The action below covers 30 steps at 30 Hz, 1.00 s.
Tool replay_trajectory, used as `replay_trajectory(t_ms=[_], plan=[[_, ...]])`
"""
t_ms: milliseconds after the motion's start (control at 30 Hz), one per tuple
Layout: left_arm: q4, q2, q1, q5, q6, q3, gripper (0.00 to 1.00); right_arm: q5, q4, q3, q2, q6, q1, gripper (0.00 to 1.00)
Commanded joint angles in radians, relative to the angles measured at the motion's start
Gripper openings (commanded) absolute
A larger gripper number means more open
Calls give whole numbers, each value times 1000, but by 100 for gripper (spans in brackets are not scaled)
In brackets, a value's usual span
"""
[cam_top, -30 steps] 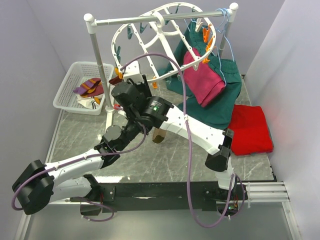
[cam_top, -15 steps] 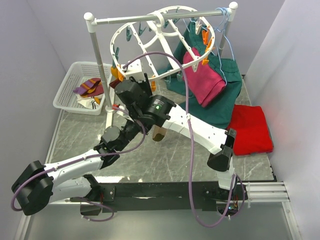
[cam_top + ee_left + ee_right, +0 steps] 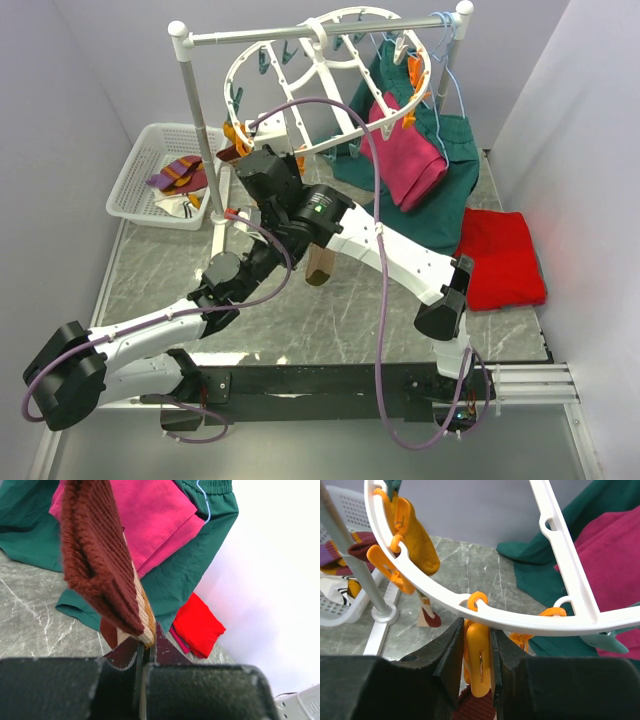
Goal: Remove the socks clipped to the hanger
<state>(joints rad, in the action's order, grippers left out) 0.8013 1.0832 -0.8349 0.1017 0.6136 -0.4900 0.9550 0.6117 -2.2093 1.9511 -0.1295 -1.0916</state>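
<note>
The white basket holds removed socks. My left gripper will carry the sock it is holding to the left in the top view, over the basket, and release it.
The white oval hanger [image 3: 330, 60] hangs from the rack pole, its rim [image 3: 470, 605] crossing the right wrist view. My right gripper [image 3: 480, 667] [image 3: 266, 160] is up at the lower left rim, shut on an orange clip [image 3: 481, 665]. A maroon sock's edge [image 3: 475, 707] shows just under that clip. My left gripper [image 3: 145, 647] is shut on the upper part of a maroon and cream sock [image 3: 105, 565] [image 3: 320, 265], whose cuff rises above it and whose toe hangs below. In the top view my right arm hides most of the left gripper. A mustard sock [image 3: 417, 540] stays clipped further left.
A white basket [image 3: 140, 150] at the back left holds removed striped socks [image 3: 178, 175]. The rack's upright pole [image 3: 200, 130] stands next to my right gripper. Dark green clothes [image 3: 440, 200] and a magenta garment [image 3: 405, 160] hang behind. A folded red cloth [image 3: 500, 260] lies right.
My right gripper has moved slightly up and right at the rim and its jaws have narrowed onto the orange clip. The hanger has shifted slightly. The left arm has held still.
</note>
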Motion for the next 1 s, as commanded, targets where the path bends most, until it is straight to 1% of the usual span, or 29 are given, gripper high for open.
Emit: replay_trajectory(t_ms=[0, 233, 300, 400, 433, 467, 533, 567, 600, 667, 700, 767, 800, 867, 900, 967], plan=[[26, -23, -4, -10, -15, -9, 1, -34, -72, 28, -58, 24, 15, 0], [-13, -37, -6, 9, 4, 5, 1, -108, -89, 83, -112, 10, 29, 0], [-30, -61, -6, 13, 20, 34, 1, -117, -86, 94, -116, 4, 36, 0], [-141, -141, 0, 73, 99, 77, 1, -139, -93, 125, -135, -2, 45, 0], [-181, -172, 17, 105, 162, 93, 1, -142, -101, 135, -147, -1, 47, 0], [-265, -233, 32, 116, 199, 100, 1, -147, -108, 154, -153, -1, 45, 0], [-341, -299, 104, 119, 295, 111, 1, -162, -113, 168, -164, -2, 48, 0], [-425, -359, 135, 103, 316, 108, 1, -174, -116, 183, -169, -4, 50, 0], [-468, -385, 207, 90, 331, 99, 1, -177, -118, 194, -173, -5, 50, 0], [-566, -426, 285, 34, 347, 47, 1, -197, -133, 235, -198, -9, 53, 0], [-653, -433, 360, 15, 344, 24, 1, -211, -138, 250, -205, -13, 58, 0], [-732, -412, 431, -23, 316, -54, 1, -235, -151, 298, -241, -19, 71, 0], [-798, -395, 503, -66, 293, -82, 1, -267, -159, 316, -253, -19, 78, 0], [-868, -337, 575, -103, 272, -160, 1, -304, -174, 362, -294, -21, 102, 0], [-908, -315, 650, -153, 264, -185, 1, -344, -175, 376, -319, -30, 113, 0], [-916, -275, 723, -204, 264, -235, 1, -383, -179, 414, -343, -38, 143, 0]])
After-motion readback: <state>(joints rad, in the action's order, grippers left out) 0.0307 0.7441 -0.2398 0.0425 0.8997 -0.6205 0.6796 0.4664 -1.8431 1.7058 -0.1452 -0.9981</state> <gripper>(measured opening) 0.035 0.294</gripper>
